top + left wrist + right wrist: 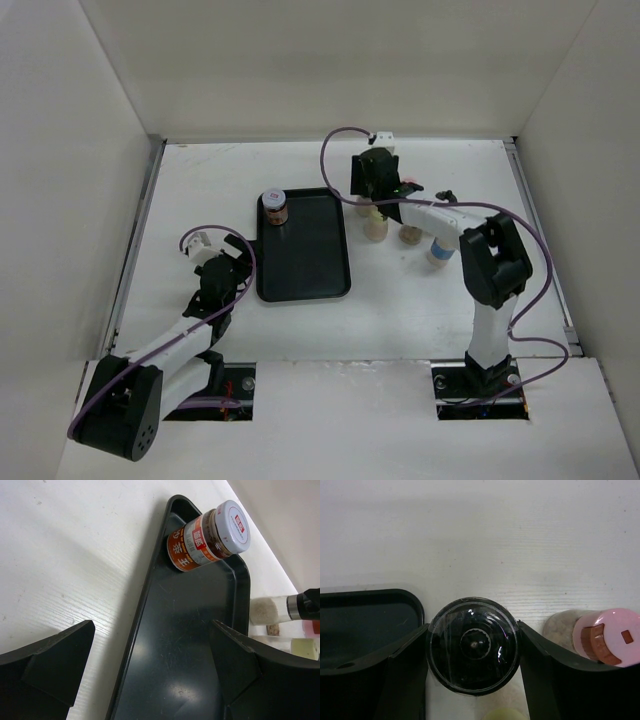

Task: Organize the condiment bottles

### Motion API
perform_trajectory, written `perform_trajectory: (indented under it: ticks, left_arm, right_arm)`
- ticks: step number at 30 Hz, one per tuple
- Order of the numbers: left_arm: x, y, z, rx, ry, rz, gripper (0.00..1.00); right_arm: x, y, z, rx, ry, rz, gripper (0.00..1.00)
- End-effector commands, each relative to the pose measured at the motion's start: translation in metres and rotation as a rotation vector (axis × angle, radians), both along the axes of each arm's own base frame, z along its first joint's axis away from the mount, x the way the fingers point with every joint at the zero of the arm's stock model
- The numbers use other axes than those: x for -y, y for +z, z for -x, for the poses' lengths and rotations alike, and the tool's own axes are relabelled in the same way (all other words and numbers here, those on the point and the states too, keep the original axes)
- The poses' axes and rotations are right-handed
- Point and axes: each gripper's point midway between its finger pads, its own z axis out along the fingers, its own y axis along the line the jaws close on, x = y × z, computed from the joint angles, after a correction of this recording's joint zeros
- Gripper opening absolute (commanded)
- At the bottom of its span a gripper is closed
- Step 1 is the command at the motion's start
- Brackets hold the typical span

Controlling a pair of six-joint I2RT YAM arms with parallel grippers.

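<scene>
The tray's bottom [346, 634] is bare beside the brown jar, so my right gripper next needs to go up over the tray's rim and lower the black-capped bottle [473, 644] there.
A brown jar with a grey-white cap [273, 206] stands in the far left corner of the black tray [305, 275]; it also shows in the left wrist view [210, 539]. My right gripper [473, 650] is shut on a black-capped bottle [473, 644] held up above the table just right of the tray's far corner. A pink-capped bottle [604, 636] stands to its right, and a yellow-green cap [504, 715] is just nearer. My right gripper [372, 198] hides the held bottle from above. My left gripper [240, 262] is open and empty over the tray's left rim [127, 645].
More bottles stand right of the tray: a beige one [374, 229], another [410, 235] and a white one with a blue band [438, 252]. White walls enclose the table on three sides. Cables loop from both arms.
</scene>
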Motion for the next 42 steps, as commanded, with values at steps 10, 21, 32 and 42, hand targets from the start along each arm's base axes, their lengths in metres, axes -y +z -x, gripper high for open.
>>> perform_trajectory:
  ticks: [10,21,32,42]
  left_arm:
    - [0.002,0.024,-0.008,0.083,-0.005,0.022,1.0]
    - [0.002,0.018,-0.009,0.065,-0.005,0.016,1.0]
    - [0.004,0.022,-0.008,0.079,-0.009,0.017,1.0]
    - [0.005,0.017,-0.009,0.062,-0.015,0.013,1.0]
  right_arm:
    - [-0.058,0.131,0.011,0.371,0.091,-0.105,0.58]
    - [-0.165,0.105,0.01,0.328,0.268,-0.201,0.58]
    - [-0.189,0.067,-0.002,0.283,0.266,-0.227,0.58]
    - [-0.192,0.068,0.0,0.261,0.244,-0.305,0.87]
